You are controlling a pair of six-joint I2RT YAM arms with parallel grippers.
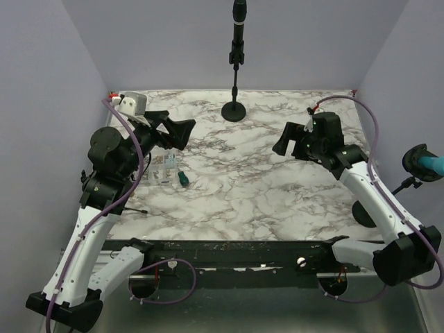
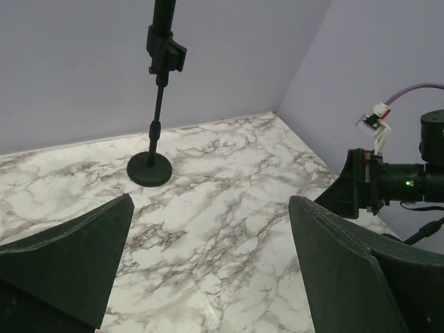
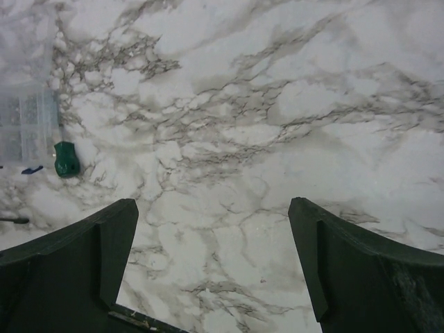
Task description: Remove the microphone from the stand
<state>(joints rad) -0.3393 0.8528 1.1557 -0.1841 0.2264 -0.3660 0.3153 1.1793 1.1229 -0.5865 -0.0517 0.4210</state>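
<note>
I will next move my right gripper outward and to the left in the top view, tilting it level, onto the stand's lower collar (image 1: 234, 91), because the microphone (image 1: 238, 15) sits in the clip above.
A black microphone (image 1: 238, 15) sits upright in the clip of a black stand (image 1: 234, 109) with a round base, at the back middle of the marble table. The stand also shows in the left wrist view (image 2: 150, 168), with its clip (image 2: 165, 54) near the top edge. My left gripper (image 1: 182, 133) is open and empty, held above the table left of the stand. My right gripper (image 1: 284, 141) is open and empty, right of the stand and nearer to me. In the right wrist view the fingers (image 3: 90, 257) frame bare marble.
A clear small box (image 1: 164, 168) and a green object (image 1: 182, 178) lie on the table below the left gripper; they also show in the right wrist view (image 3: 66, 158). A teal object (image 1: 424, 162) on a mount stands on the table, near its right edge. Purple walls enclose the table.
</note>
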